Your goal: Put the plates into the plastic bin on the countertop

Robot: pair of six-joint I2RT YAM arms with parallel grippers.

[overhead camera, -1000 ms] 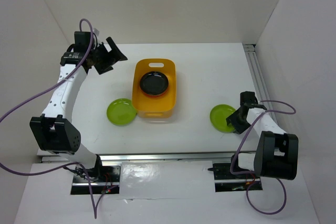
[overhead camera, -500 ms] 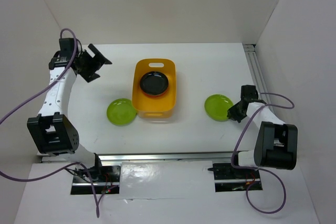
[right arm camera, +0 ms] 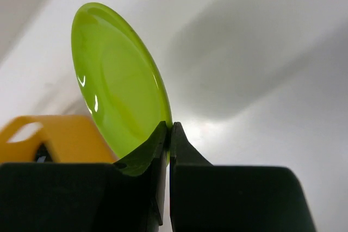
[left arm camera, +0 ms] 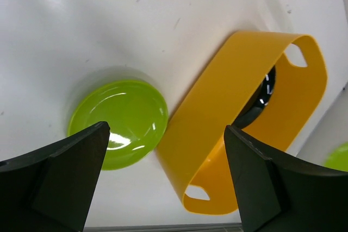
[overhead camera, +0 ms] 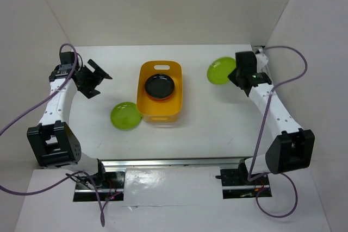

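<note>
My right gripper is holding the green plate. Next I should carry it to the left in the top view, over the black plate in the bin (overhead camera: 160, 92), and let it go.
The yellow-orange plastic bin (overhead camera: 160, 92) stands mid-countertop with a black plate (overhead camera: 159, 86) inside; both also show in the left wrist view, the bin (left arm camera: 234, 107) and the black plate (left arm camera: 265, 93). A lime green plate (overhead camera: 125, 116) lies on the countertop against the bin's left front corner, also seen in the left wrist view (left arm camera: 122, 120). My right gripper (overhead camera: 235, 73) is shut on the rim of a second lime green plate (overhead camera: 220, 70), held raised at the back right, tilted on edge in the right wrist view (right arm camera: 117, 80). My left gripper (overhead camera: 100, 75) is open and empty, raised left of the bin.
White walls enclose the white countertop (overhead camera: 212, 129). A metal rail (overhead camera: 266, 74) runs along the right wall. The bin's slot handle (overhead camera: 161, 67) faces the back wall.
My right gripper has lifted its green plate from the front right and carried it up and back to the back right. My left arm has drawn back to the left, away from the bin.
</note>
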